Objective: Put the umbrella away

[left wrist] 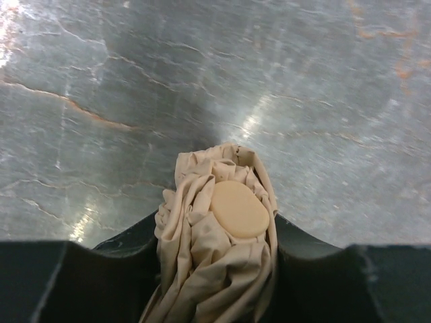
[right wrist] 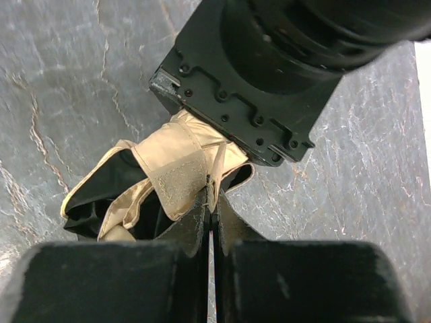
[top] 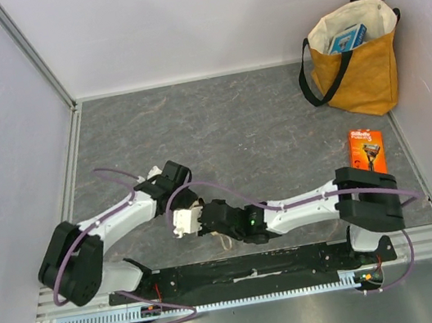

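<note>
My left gripper rises above the table next, tilts the umbrella (left wrist: 215,269) toward my right gripper and releases it there, since the tote bag stands on that arm's side.
The umbrella (left wrist: 215,269) is a folded bundle of beige-cream fabric with a smooth tan cap (left wrist: 237,210) at its end. My left gripper (left wrist: 217,272) is shut on it, one black finger on each side, low over the grey table. My right gripper (right wrist: 211,196) is shut on the umbrella's beige velcro strap (right wrist: 176,176), just below the left gripper's black body (right wrist: 256,74). In the top view the two grippers (top: 196,214) (top: 215,218) meet at the near middle of the table and hide most of the umbrella. Its shaft and handle are hidden.
A mustard-yellow tote bag (top: 355,64) with black straps stands open at the far right corner, a blue box (top: 346,38) inside it. An orange razor package (top: 366,150) lies flat on the table (top: 235,125) in front of the bag. Pale walls enclose the table.
</note>
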